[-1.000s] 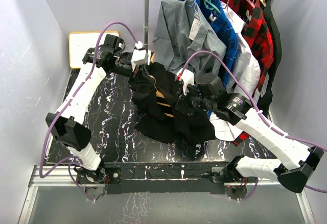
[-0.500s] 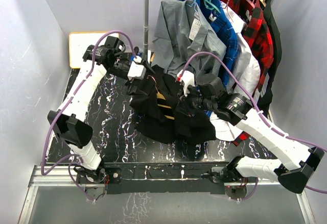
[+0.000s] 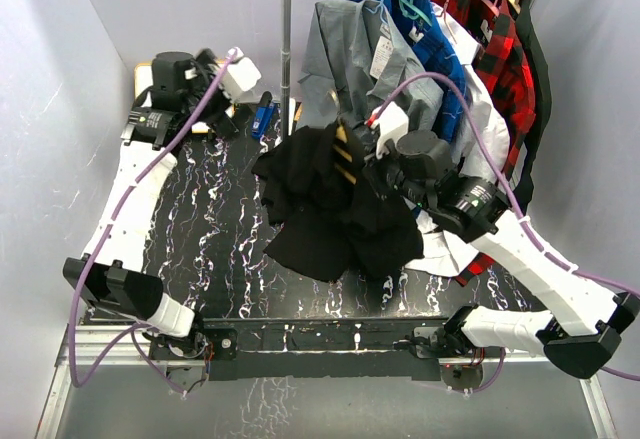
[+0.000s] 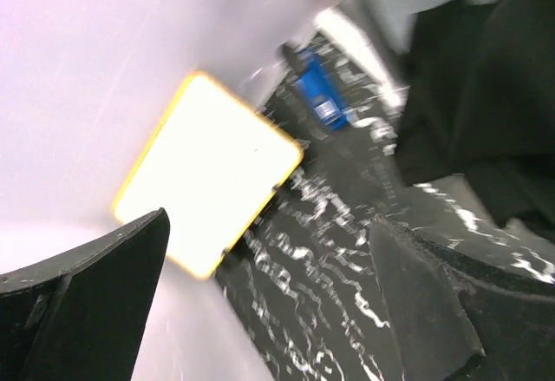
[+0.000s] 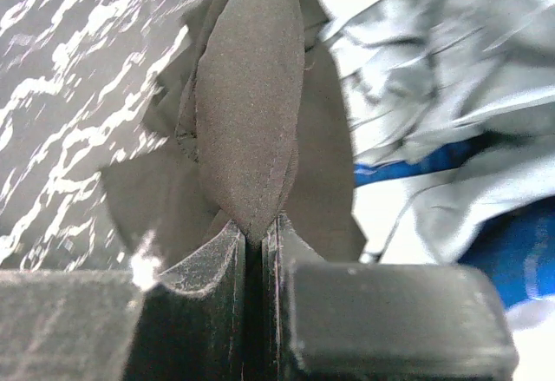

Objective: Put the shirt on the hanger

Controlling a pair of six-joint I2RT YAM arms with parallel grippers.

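My right gripper should move up and outward to the bar's bare part beside the pole and release the shirt there, because that part of the bar is above my gripper and farther outward.
The black shirt (image 3: pixel 325 214) lies bunched on the marbled table, with its upper part lifted. My right gripper (image 3: pixel 366 159) is shut on a fold of it; in the right wrist view the fabric (image 5: pixel 251 95) bulges out of the closed jaws of that gripper (image 5: pixel 254 233). Short yellow-orange pieces of the hanger (image 3: pixel 344 149) show through the cloth just left of that gripper; the hook is hidden. My left gripper (image 3: pixel 225 119) is at the far back left, away from the shirt. In its own view that gripper (image 4: pixel 269 312) is open and holds nothing.
A clothes rail on a pole (image 3: pixel 287 39) carries a grey shirt (image 3: pixel 350 59), a blue plaid shirt (image 3: pixel 430 49), a red-and-black plaid shirt (image 3: pixel 495 29) and a white garment (image 3: pixel 480 129). A white, yellow-edged board (image 4: pixel 208 168) and a small blue object (image 3: pixel 262 117) lie at the back left.
My left gripper opened, let go of the shirt's collar area and swung back left to the white board. My right gripper carried its fold of shirt up and back toward the rail.
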